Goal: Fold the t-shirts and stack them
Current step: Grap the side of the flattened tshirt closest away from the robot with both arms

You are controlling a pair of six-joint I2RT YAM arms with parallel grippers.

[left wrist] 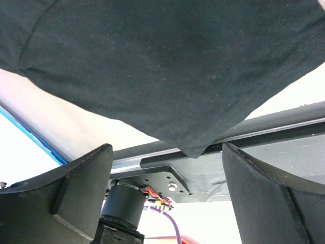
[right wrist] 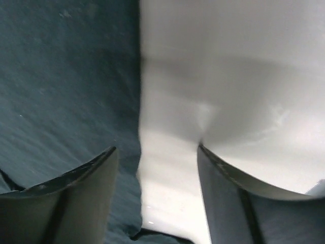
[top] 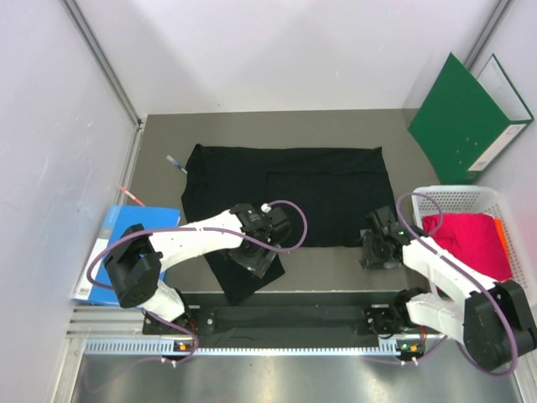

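The flap sticks out toward the rail past the shirt's body. My left gripper will move down and back to the flap, onto the middle of its near hem [top: 257,287] [left wrist: 251,108].
The black t-shirt [top: 294,189] lies spread flat across the middle of the table, with one flap reaching toward the near edge at the left. My left gripper [top: 258,256] hovers over that flap, open and empty. In the left wrist view [left wrist: 167,168] the cloth's hemmed corner [left wrist: 195,147] hangs between the fingers without touching them. My right gripper [top: 376,248] is at the shirt's near right corner, open and empty. In the right wrist view [right wrist: 156,147] the shirt's edge [right wrist: 76,91] runs between the fingers. The magenta-red t-shirt [top: 466,235] lies in the basket with a bit of orange cloth [top: 502,231].
A white basket [top: 461,197] stands at the right. A green folder [top: 461,117] leans at the back right. A blue folder [top: 126,231] lies at the left edge. Two pens [top: 176,162] [top: 132,196] lie left of the shirt. A black rail [top: 285,317] runs along the near edge.
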